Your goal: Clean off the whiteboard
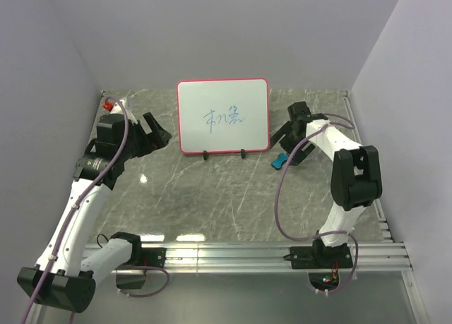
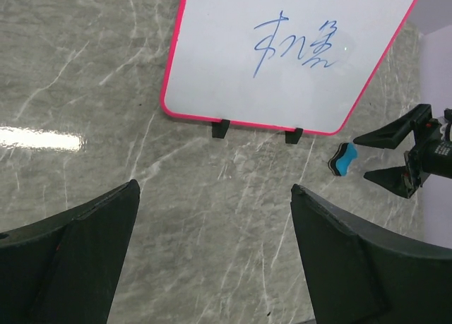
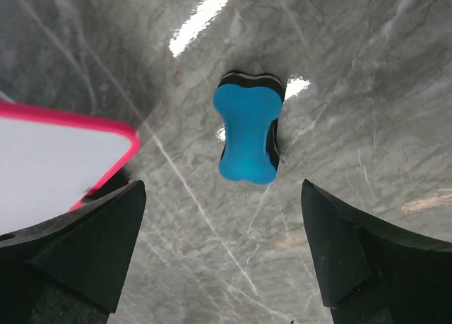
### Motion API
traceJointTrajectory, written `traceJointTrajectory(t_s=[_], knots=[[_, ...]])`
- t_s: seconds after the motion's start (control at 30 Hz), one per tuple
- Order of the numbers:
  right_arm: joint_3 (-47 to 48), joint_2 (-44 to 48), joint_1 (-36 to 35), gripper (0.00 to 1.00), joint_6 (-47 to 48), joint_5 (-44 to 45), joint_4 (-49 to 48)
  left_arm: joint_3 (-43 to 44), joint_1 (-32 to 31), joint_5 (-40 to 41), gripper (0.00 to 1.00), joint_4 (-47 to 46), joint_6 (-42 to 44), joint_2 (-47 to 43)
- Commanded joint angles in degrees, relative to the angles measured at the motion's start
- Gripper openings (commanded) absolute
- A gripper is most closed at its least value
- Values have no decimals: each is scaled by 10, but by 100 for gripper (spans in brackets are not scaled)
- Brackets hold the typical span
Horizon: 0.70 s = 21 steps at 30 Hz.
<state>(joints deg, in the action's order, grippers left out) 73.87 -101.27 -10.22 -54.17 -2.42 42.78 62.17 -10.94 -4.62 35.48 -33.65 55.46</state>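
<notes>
The narrow middle of the blue eraser (image 1: 280,160) fits between my open fingers. I should lower my right gripper to the eraser next, with a finger on each side of its middle, then close.
The whiteboard (image 1: 223,116), white with a pink-red frame and blue handwriting at its centre, stands on two black feet at the back middle of the table. It also shows in the left wrist view (image 2: 296,49), and its corner shows in the right wrist view (image 3: 56,162). A blue bone-shaped eraser (image 1: 280,160) lies on the table right of the board. My right gripper (image 1: 285,145) is open and empty just short of the eraser (image 3: 247,133), and its own view (image 3: 222,186) shows nothing between the fingers. My left gripper (image 1: 161,130) is open and empty left of the board, over bare table (image 2: 215,188).
A small red object (image 1: 108,105) sits at the back left corner. A metal rail (image 1: 247,253) runs along the near edge and another along the right edge (image 1: 357,133). Walls close in the back and sides.
</notes>
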Motion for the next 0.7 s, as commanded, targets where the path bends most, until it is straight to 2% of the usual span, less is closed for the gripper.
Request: traceJointTrajectory(t_s=[0.0, 0.23, 0.43, 0.67], knots=[[25, -17, 2, 97, 2, 14, 13, 25, -4, 15, 94, 0, 18, 0], [35, -54, 2, 91, 14, 23, 15, 23, -5, 18, 94, 1, 24, 14], [28, -70, 4, 80, 22, 23, 1, 33, -5, 8, 94, -1, 25, 36], [5, -79, 10, 62, 28, 18, -28, 59, -9, 8, 94, 5, 28, 63]])
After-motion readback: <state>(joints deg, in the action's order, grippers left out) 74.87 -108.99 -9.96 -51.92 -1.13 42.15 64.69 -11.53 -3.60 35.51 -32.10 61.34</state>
